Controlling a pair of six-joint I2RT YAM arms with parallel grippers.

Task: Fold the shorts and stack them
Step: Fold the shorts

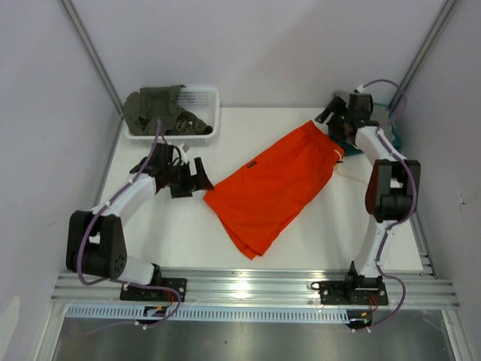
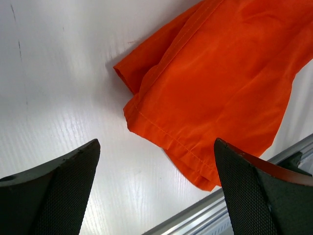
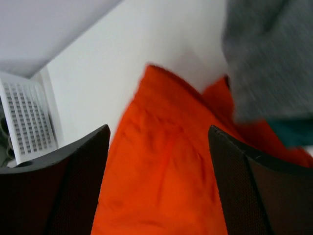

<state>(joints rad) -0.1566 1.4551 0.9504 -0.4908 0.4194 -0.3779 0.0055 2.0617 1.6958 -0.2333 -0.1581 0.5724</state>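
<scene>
The hem corner of the shorts is below my left gripper and to its right in the top view. I next move its open fingers that way, back and down.
The orange shorts (image 1: 274,188) lie folded on the white table (image 1: 173,233), running diagonally from the far right toward the near middle. My left gripper (image 1: 199,179) hovers just left of their left corner, open with nothing between its fingers. In the left wrist view the hemmed leg ends of the shorts (image 2: 220,73) lie ahead of the left gripper (image 2: 156,142). My right gripper (image 1: 334,120) is over the waistband end at the far right. In the right wrist view the right gripper (image 3: 158,132) is open above the orange shorts (image 3: 166,186), gripping nothing.
A white basket (image 1: 203,98) at the far left holds an olive-green garment (image 1: 154,109). Grey (image 3: 266,54) and teal (image 3: 288,132) garments lie at the far right beside the shorts. A metal rail (image 1: 255,282) runs along the near table edge.
</scene>
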